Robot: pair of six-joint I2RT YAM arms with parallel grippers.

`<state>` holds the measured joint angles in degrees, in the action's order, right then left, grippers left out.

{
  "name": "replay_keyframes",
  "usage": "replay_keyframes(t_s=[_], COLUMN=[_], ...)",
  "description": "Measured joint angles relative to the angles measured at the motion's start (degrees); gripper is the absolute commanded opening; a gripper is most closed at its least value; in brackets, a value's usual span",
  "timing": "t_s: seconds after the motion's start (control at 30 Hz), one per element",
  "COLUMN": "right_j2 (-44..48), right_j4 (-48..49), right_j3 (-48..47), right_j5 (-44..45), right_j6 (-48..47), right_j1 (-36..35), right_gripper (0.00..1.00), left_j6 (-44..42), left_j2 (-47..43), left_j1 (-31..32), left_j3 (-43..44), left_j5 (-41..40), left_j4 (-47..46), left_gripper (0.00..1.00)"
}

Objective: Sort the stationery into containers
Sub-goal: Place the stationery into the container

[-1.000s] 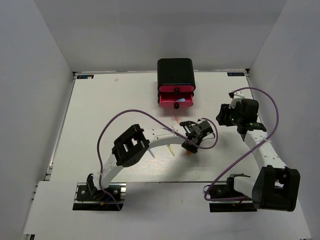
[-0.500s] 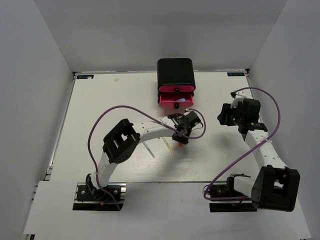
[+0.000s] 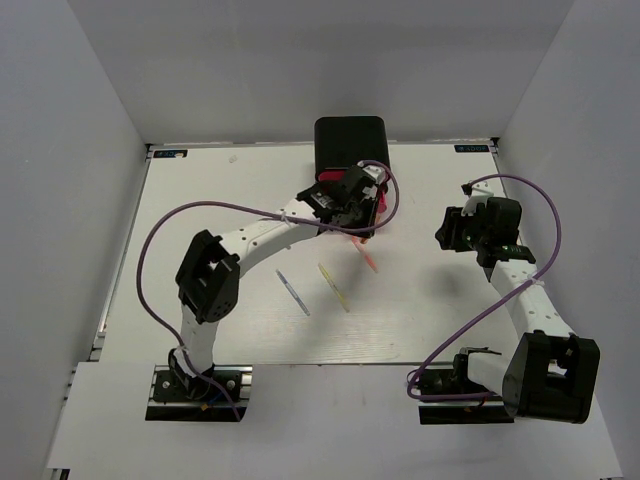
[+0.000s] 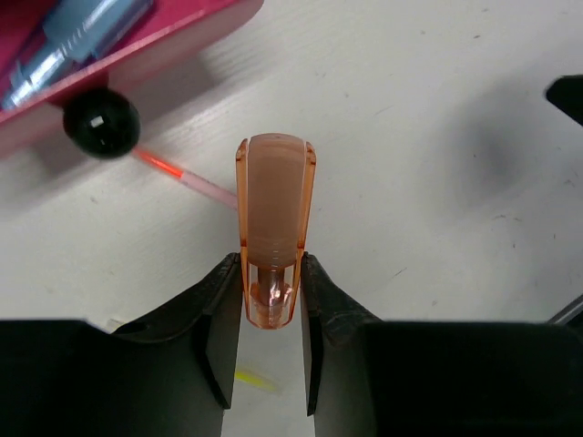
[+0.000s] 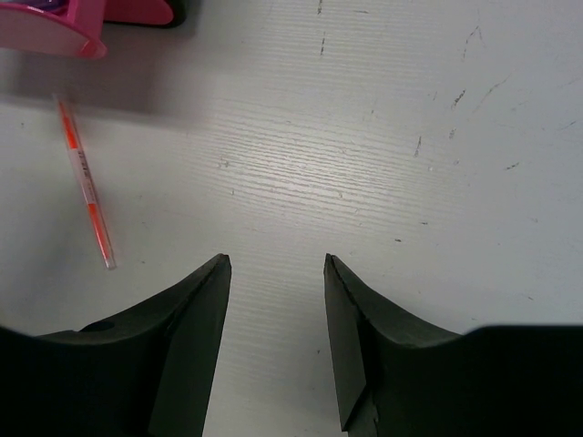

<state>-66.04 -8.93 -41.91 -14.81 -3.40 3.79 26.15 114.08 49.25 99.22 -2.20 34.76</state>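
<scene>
There is still free space beside the blue marker, so my left gripper will lift outward over the open pink drawer while turning, and then go down beside the blue marker.
My left gripper (image 4: 271, 273) is shut on a short chunky orange marker (image 4: 273, 209), which sticks out ahead of the fingers above the table. Just beyond it is an open pink drawer (image 4: 173, 36) with a round black knob (image 4: 102, 121) and a blue marker (image 4: 82, 32) inside. In the top view the left gripper (image 3: 352, 205) hangs in front of the black cabinet (image 3: 350, 140) and hides most of its drawers. My right gripper (image 5: 278, 264) is open and empty over bare table at the right (image 3: 460, 230).
A thin orange pen (image 3: 366, 256) lies just in front of the cabinet, also in the right wrist view as the orange pen (image 5: 86, 187). A yellow pen (image 3: 333, 286) and a blue-grey pen (image 3: 293, 293) lie mid-table. A purple cable (image 3: 200, 208) loops over the left arm.
The left arm has swung from mid-table up and back to the front of the cabinet, carrying the orange marker. The right arm has stayed where it was.
</scene>
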Motion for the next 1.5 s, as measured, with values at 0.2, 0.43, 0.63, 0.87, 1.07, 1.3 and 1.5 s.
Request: replay_keyframes(t_s=[0.2, 0.43, 0.63, 0.87, 1.07, 1.3, 1.5], right_j2=[0.0, 0.0, 0.0, 0.0, 0.0, 0.0, 0.0], right_j4=[0.1, 0.2, 0.6, 1.6, 1.9, 1.9, 1.9], right_j3=[0.1, 0.1, 0.2, 0.6, 0.6, 0.6, 0.6], right_j5=[-0.4, -0.4, -0.4, -0.8, -1.0, -1.7, -1.8], right_j6=[0.0, 0.0, 0.0, 0.0, 0.0, 0.0, 0.0], right_j1=[0.1, 0.2, 0.2, 0.3, 0.3, 0.3, 0.3], right_gripper=[0.52, 0.52, 0.52, 0.52, 0.52, 0.52, 0.52], left_j6=[-14.4, -31.3, -40.9, -46.2, -48.3, -49.3, -49.5], left_j2=[-4.0, -10.1, -9.4, -9.3, -8.2, -5.1, -4.6], left_j1=[-2.6, -5.7, -7.5, -8.0, -8.6, -9.8, -10.4], left_j3=[0.0, -2.0, -2.7, -10.1, -12.1, -12.3, -12.7], left_j5=[5.2, 5.9, 6.0, 6.0, 5.9, 5.3, 4.1], left_j4=[-3.8, -13.2, -17.2, -21.4, -24.3, -26.4, -27.8], left_gripper=[0.19, 0.16, 0.16, 0.16, 0.17, 0.22, 0.33])
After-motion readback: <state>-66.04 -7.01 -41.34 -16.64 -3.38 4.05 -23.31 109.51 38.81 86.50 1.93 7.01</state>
